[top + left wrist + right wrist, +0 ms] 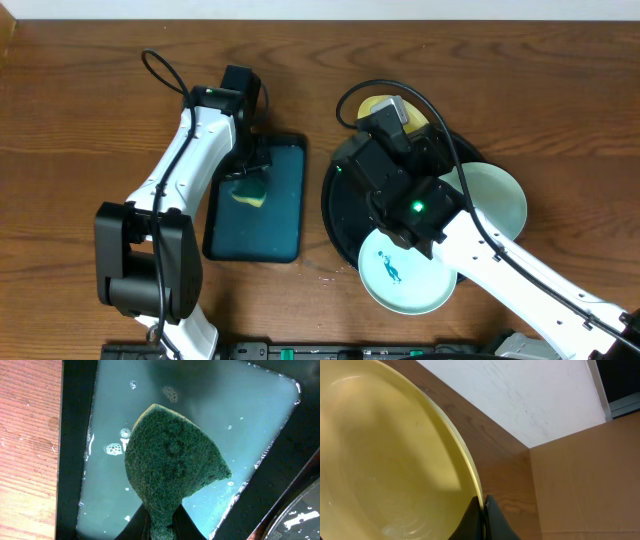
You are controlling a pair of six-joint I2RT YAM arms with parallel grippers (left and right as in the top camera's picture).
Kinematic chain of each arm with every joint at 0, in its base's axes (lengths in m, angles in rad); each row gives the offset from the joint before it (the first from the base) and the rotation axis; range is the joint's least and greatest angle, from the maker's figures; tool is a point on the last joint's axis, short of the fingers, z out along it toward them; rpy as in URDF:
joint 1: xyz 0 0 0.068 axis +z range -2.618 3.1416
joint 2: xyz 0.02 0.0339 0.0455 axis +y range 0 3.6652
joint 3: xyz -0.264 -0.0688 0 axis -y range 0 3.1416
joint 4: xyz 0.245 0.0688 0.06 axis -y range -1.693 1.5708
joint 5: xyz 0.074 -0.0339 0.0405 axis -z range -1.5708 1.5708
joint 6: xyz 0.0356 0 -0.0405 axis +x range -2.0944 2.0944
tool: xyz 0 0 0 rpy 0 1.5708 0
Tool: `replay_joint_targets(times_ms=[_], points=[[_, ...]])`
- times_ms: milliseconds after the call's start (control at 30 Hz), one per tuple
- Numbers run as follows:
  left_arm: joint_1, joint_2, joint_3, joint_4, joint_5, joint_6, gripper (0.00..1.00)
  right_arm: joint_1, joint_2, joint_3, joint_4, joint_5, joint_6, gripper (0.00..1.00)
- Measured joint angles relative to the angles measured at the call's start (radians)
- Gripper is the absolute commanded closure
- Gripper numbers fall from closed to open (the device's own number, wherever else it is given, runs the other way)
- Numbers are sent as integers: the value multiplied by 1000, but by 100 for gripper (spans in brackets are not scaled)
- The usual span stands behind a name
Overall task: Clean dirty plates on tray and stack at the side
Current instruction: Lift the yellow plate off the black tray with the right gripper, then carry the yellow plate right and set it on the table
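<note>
I need to swing my right gripper to the right in the overhead view next, past both mint plates to the bare table. I then need to lower the pale yellow plate's rim and let go.
My right gripper is shut on the rim of the pale yellow plate, one finger inside and one outside. From overhead this plate shows at the far edge of the round black tray, mostly hidden under the right wrist. A mint plate with a blue smear lies over the tray's front rim. Another mint plate lies over its right rim. My left gripper is shut on a green-faced sponge, held over soapy water. Overhead, the sponge shows yellow.
The rectangular teal tray holds soapy water and stands left of the black tray. Its dark rim borders bare wooden table. A white wall and cardboard stand behind the table's far edge. Cables loop over both arms.
</note>
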Motion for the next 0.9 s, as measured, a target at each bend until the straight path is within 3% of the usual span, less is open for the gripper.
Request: replay_joint_targets(times_ms=[200,333,467,733,900], points=[[0,0,0,0,0,0,89,-5,0,0,-3,-17,26,99],[0,0,0,0,0,0,88,-93,0,0,-37,-175,109,99],[0,0,0,0,0,0,89,-316,0,3,-106,-446,181,99],[0,0,0,0,1,0,89,-917,0,7,-186,-1070,233,99],[0,0,0,0,0,0,89,-1256,0,7,-151,-1252,275,99]])
